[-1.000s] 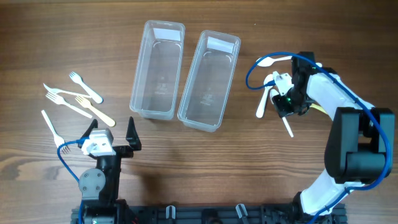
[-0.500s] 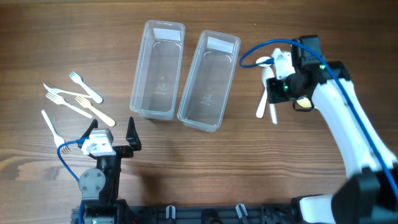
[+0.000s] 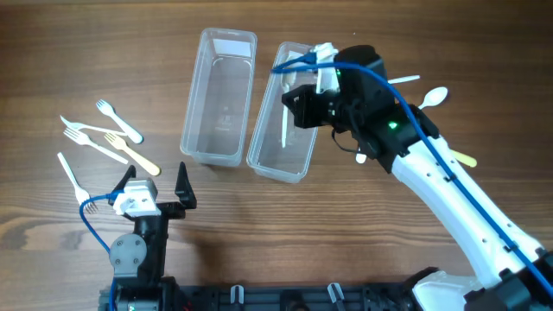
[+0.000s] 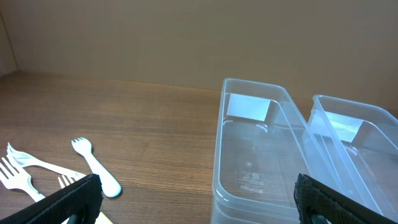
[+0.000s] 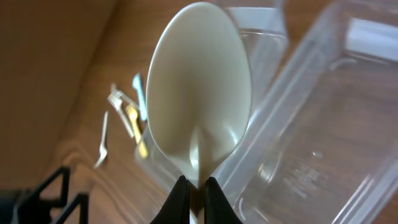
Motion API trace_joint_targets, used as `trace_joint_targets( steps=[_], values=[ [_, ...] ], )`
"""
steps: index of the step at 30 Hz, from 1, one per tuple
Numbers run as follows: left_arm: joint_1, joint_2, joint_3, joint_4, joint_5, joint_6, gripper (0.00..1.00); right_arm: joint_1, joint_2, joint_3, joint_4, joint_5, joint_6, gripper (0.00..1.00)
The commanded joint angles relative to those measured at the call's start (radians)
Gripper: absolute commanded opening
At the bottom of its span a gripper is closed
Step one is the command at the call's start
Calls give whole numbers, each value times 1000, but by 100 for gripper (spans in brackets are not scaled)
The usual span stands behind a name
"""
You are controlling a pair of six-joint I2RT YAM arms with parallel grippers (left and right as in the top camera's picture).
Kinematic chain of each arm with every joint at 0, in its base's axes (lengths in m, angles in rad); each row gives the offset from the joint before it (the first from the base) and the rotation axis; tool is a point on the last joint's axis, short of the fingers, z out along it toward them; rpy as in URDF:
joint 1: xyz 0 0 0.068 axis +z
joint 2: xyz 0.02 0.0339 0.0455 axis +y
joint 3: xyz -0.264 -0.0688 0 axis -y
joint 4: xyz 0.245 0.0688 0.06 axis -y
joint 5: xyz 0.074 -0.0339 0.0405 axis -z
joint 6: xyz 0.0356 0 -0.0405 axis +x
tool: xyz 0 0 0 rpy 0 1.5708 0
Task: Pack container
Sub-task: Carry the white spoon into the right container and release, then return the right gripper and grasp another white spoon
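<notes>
The spoon already hangs inside the container's rim, so my right gripper must descend toward the bare bottom of the clear container below and release the spoon's handle.
Two clear empty containers stand side by side at the table's middle: the left one and the right one. My right gripper is shut on the handle of a white plastic spoon and holds it above the right container. In the right wrist view the spoon's bowl fills the frame above the closed fingers. My left gripper is open and empty near the front edge, its fingers at the bottom corners of the left wrist view, facing the left container.
Several plastic forks lie at the left and show in the left wrist view. More cutlery lies at the right: a white spoon, a white handle and a yellowish piece.
My right arm swung left from the cutlery pile at the right, carrying the white spoon over the right container. The left arm has not moved.
</notes>
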Motion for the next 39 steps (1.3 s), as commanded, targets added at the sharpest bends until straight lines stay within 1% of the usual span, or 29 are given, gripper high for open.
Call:
trace_joint_targets(
  steps=[1, 7, 8, 9, 11, 12, 13, 14, 17, 20, 21, 25, 27, 31, 32, 33, 34, 35, 36, 39],
  values=[
    [6, -7, -6, 3, -10, -10, 100, 0, 76, 5, 31, 146, 101, 4],
    [6, -7, -6, 3, -10, -10, 100, 0, 195, 5, 86, 181, 121, 4],
    [6, -7, -6, 3, -10, -10, 100, 0, 214, 5, 92, 180, 121, 13],
    [6, -7, -6, 3, -10, -10, 100, 0, 227, 5, 92, 174, 118, 28],
    [6, -7, -6, 3, -10, -10, 100, 0, 233, 5, 92, 173, 110, 72],
    [6, -7, -6, 3, -10, -10, 100, 0, 232, 5, 94, 173, 110, 84],
    [6, -7, -6, 3, -10, -10, 100, 0, 231, 5, 102, 161, 111, 92],
    [6, -7, -6, 3, -10, -10, 100, 0, 227, 7, 108, 146, 111, 94],
    [6, -7, -6, 3, -10, -10, 100, -2, 169, 14, 102, 165, 105, 96],
    [6, -7, -6, 3, -10, -10, 100, -30, 34, 14, 29, 262, 88, 99],
    [6, -7, -6, 3, -10, -10, 100, -39, -37, 14, -29, 323, 49, 99],
    [6, -7, -6, 3, -10, -10, 100, -40, -182, 14, -242, 575, 19, 100],
    [6, -7, -6, 3, -10, -10, 100, -40, -211, 14, -301, 660, -2, 100],
    [6, -7, -6, 3, -10, -10, 100, -40, -209, 11, -394, 728, 9, 100],
    [6, -7, -6, 3, -10, -10, 100, -40, -206, 7, -400, 738, 10, 97],
    [6, -7, -6, 3, -10, -10, 100, -41, -197, -5, -399, 765, 27, 90],
    [6, -7, -6, 3, -10, -10, 100, -45, -186, -13, -407, 805, 78, 76],
    [6, -7, -6, 3, -10, -10, 100, -57, -168, -13, -422, 833, 132, 73],
    [6, -7, -6, 3, -10, -10, 100, -75, -146, -14, -425, 824, 149, 73],
    [6, -7, -6, 3, -10, -10, 100, -128, -79, -14, -425, 761, 152, 74]
  ],
)
